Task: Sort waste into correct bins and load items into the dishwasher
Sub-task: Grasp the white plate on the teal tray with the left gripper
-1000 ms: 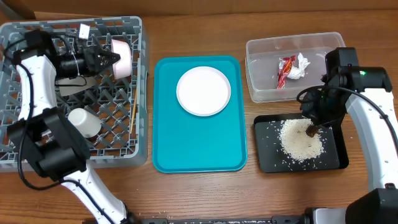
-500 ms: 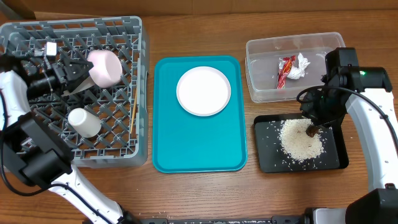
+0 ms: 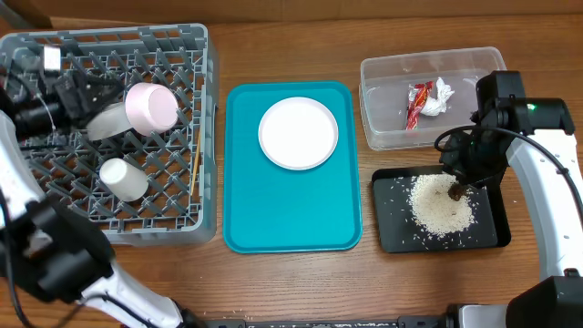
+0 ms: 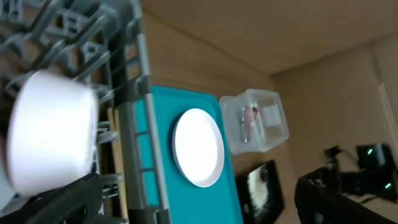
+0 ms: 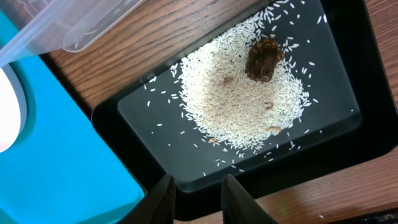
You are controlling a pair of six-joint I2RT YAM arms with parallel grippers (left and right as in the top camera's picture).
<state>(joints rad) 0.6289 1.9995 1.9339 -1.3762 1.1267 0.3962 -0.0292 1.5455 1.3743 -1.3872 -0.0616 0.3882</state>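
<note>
The white plate is outside the rack, so the robot's left gripper next needs to move across the rack's side and down onto the plate's rim, toward the black tray.
In the grey dishwasher rack a pale pink bowl lies on its side against a whitish bowl. A white cup sits in front of them, and the chopsticks lean at the rack's right wall. My left gripper is open just left of the pink bowl and holds nothing. The white plate rests on the teal tray. My right gripper hovers open and empty over the black tray, which holds rice and a brown scrap.
The clear tub at the back right holds the red wrapper with white tissue. A few rice grains lie scattered toward the black tray's edges. The teal tray stands between the rack and the two bins.
My left gripper has opened, let go of the pink bowl and drawn back to the left. The bowl now lies in the rack. The right arm has not moved.
</note>
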